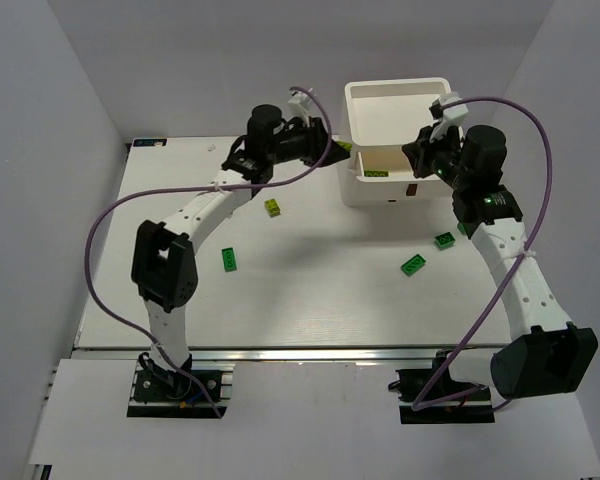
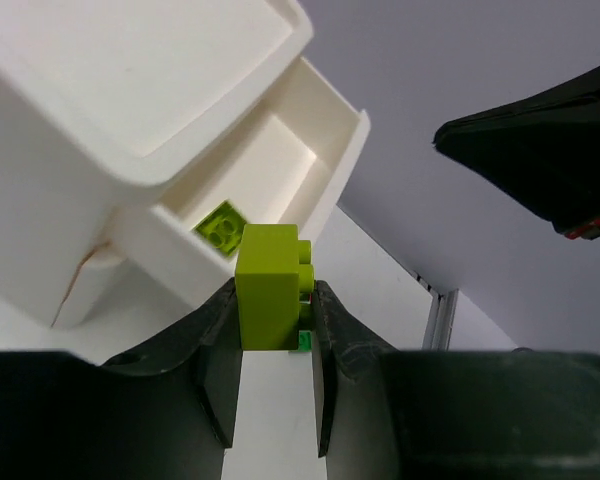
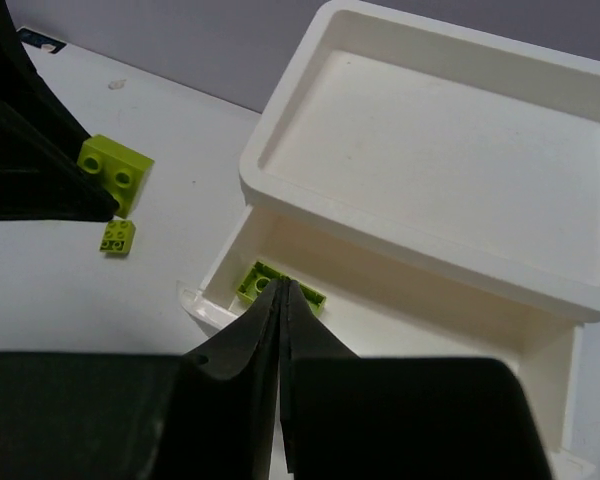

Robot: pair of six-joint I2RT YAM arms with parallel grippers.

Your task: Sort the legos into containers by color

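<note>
My left gripper goes to the right in the top view next, over the open drawer (image 1: 384, 160) (image 2: 264, 182), and releases the yellow-green brick, since one of that color lies there.
The white container unit (image 1: 395, 100) stands at the back, its top tray (image 3: 440, 150) bare and one drawer (image 1: 385, 180) pulled open. One yellow-green lego (image 3: 252, 281) lies in that drawer; it also shows in the left wrist view (image 2: 220, 225). My left gripper (image 2: 272, 300) is shut on a yellow-green brick (image 2: 267, 290), held in the air just left of the drawer (image 2: 280, 170). From the right wrist this brick (image 3: 115, 165) shows beside the dark left fingers. My right gripper (image 3: 283, 287) is shut and empty, its tips over the drawer's front part.
On the table lie a small yellow-green brick (image 1: 273, 207), seen too from the right wrist (image 3: 117, 236), a green brick (image 1: 230, 259) at the left, and three green bricks (image 1: 413, 265) (image 1: 445, 240) at the right. Both grippers (image 1: 332, 148) (image 1: 415, 160) flank the unit.
</note>
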